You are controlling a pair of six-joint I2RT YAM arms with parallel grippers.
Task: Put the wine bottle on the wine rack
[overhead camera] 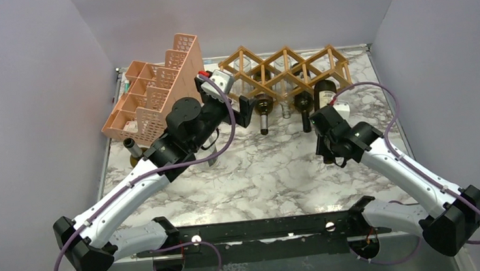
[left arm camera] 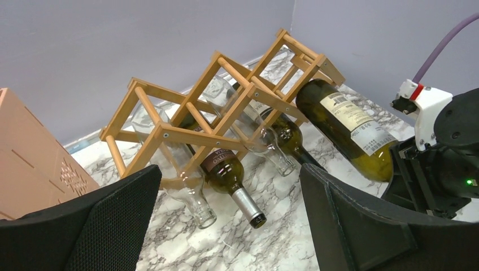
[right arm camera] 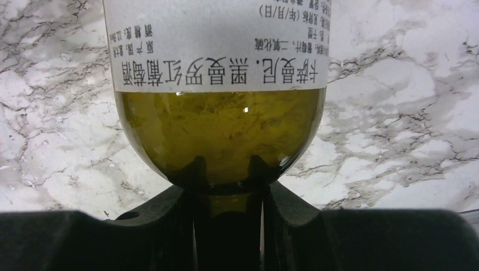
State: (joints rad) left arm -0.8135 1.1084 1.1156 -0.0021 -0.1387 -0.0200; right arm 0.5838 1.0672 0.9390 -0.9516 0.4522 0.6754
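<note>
My right gripper still has the wine bottle's labelled body outside the rack. It will next push the bottle outward, base-first, into the rack's empty end opening (overhead camera: 329,70) and release it there.
The wine bottle (overhead camera: 324,92) is olive green with a white label. My right gripper (overhead camera: 330,126) is shut on its neck. In the right wrist view the bottle (right arm camera: 220,130) fills the frame above the right gripper (right arm camera: 226,175), over the marble. Its base end reaches the rightmost lower opening of the wooden wine rack (overhead camera: 287,66). From the left wrist, the bottle (left arm camera: 347,127) lies tilted against the rack (left arm camera: 226,96). My left gripper (overhead camera: 234,102) is open and empty in front of the rack's left half, and shows as the left gripper (left arm camera: 229,197) in its own view.
The rack holds a dark bottle with a silver neck (left arm camera: 226,169), two clear bottles (left arm camera: 189,192) and another dark one (left arm camera: 291,141). A pink perforated organizer (overhead camera: 155,94) stands at the back left. A further bottle (overhead camera: 132,148) stands by the left arm. Grey walls enclose the table.
</note>
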